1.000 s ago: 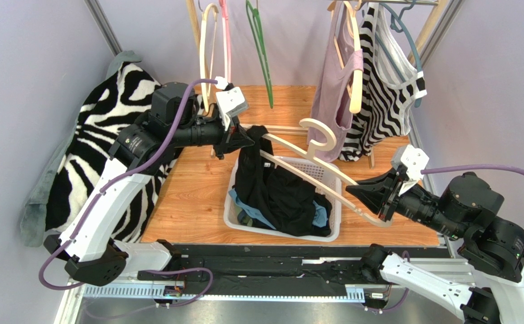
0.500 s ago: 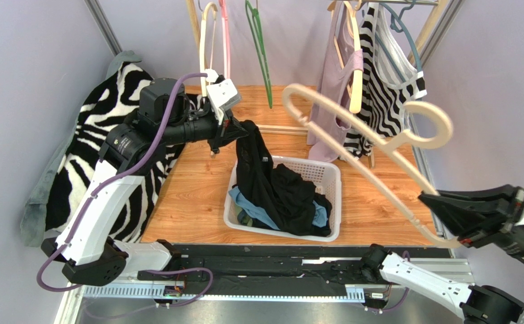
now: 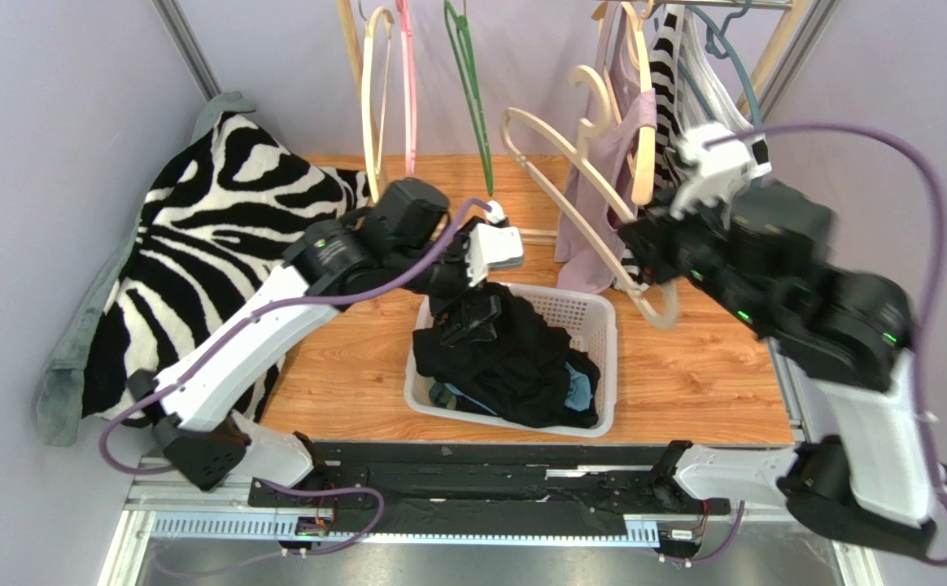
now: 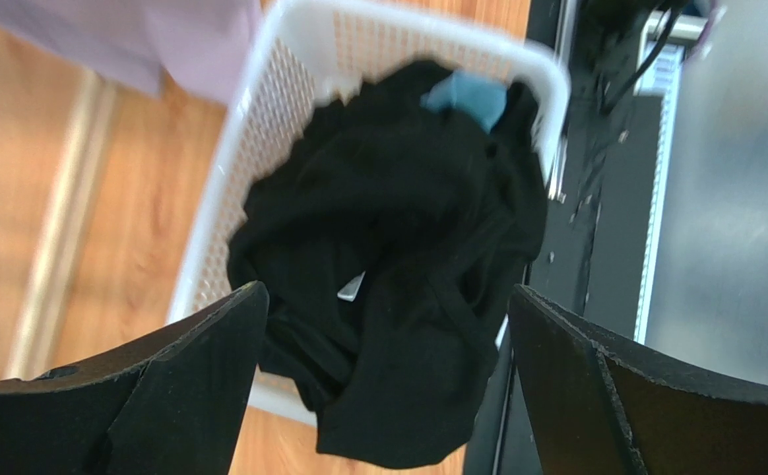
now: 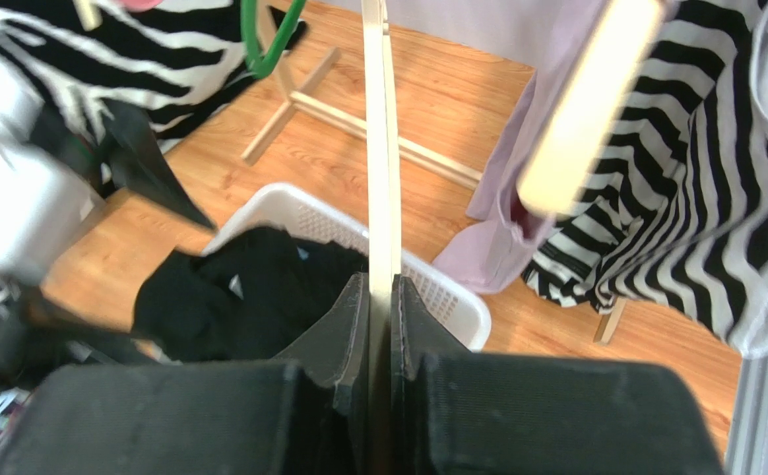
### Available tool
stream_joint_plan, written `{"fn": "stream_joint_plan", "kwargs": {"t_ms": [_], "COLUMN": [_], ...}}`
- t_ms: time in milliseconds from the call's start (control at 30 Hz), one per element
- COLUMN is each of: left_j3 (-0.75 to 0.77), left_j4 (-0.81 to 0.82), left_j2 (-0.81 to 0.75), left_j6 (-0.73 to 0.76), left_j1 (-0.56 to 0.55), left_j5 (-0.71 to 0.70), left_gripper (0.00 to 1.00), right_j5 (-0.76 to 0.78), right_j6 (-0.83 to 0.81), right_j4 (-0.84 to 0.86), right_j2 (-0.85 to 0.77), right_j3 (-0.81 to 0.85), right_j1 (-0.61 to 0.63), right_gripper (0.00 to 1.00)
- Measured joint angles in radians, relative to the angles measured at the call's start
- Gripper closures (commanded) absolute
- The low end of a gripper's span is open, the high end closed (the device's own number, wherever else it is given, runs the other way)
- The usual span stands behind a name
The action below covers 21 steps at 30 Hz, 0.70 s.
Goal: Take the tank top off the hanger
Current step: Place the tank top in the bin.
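Observation:
My right gripper carries the cream hanger (image 3: 552, 183) outward to the bar's gap (image 3: 530, 17) between the green hanger and the lilac top next. Then it releases it, as the cream hanger's arms are bare.
The black tank top (image 3: 509, 360) lies heaped in the white basket (image 3: 601, 320), free of the hanger. My left gripper (image 3: 469, 308) hovers just above it, open, with nothing between its fingers. In the left wrist view that gripper (image 4: 386, 293) looks straight down on the tank top (image 4: 398, 297), part of which hangs over the basket rim (image 4: 229, 198). My right gripper (image 3: 646, 253) is raised at the right and shut on the bare cream hanger (image 3: 552, 183). The right wrist view shows its jaws (image 5: 381, 287) pinching the hanger's thin arm (image 5: 378, 148).
A zebra-print cloth (image 3: 197, 244) covers the left side. On the rail at the back hang a lilac top (image 3: 595, 183), a black-and-white striped top (image 3: 699, 183), a green hanger (image 3: 472, 98) and pale hangers (image 3: 381, 86). Blue cloth (image 3: 580, 388) lies under the tank top.
My left gripper opened, let the tank top drop into the basket, and moved over it. My right arm swung the bare hanger up and back towards the rail.

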Motion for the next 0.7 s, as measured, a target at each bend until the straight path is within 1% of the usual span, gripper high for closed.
{"fn": "stream_joint_plan", "kwargs": {"t_ms": [133, 233, 333, 400, 533, 700], "left_j3": [-0.016, -0.045, -0.045, -0.047, -0.089, -0.109], "left_j4": [-0.061, -0.085, -0.094, -0.096, -0.093, -0.108], "left_j2": [0.095, 0.085, 0.034, -0.013, -0.130, -0.204], "left_j6": [0.039, 0.055, 0.076, 0.090, 0.112, 0.116], "left_j1": [0.002, 0.001, 0.001, 0.002, 0.001, 0.001], "left_j5": [-0.019, -0.032, -0.055, -0.068, -0.080, -0.080], "left_gripper": [0.01, 0.01, 0.01, 0.01, 0.01, 0.01], "right_j5": [0.076, 0.136, 0.167, 0.167, 0.129, 0.077], "right_j6": [-0.003, -0.029, -0.065, -0.087, -0.097, -0.106], "right_j4": [0.042, 0.073, 0.129, 0.167, 0.223, 0.272], "right_j2": [0.179, 0.296, 0.372, 0.407, 0.457, 0.521], "right_j3": [0.079, 0.186, 0.261, 0.296, 0.333, 0.378], "right_j1": [0.000, -0.001, -0.014, -0.047, -0.141, -0.214], "right_gripper": [1.00, 1.00, 1.00, 1.00, 1.00, 1.00]}}
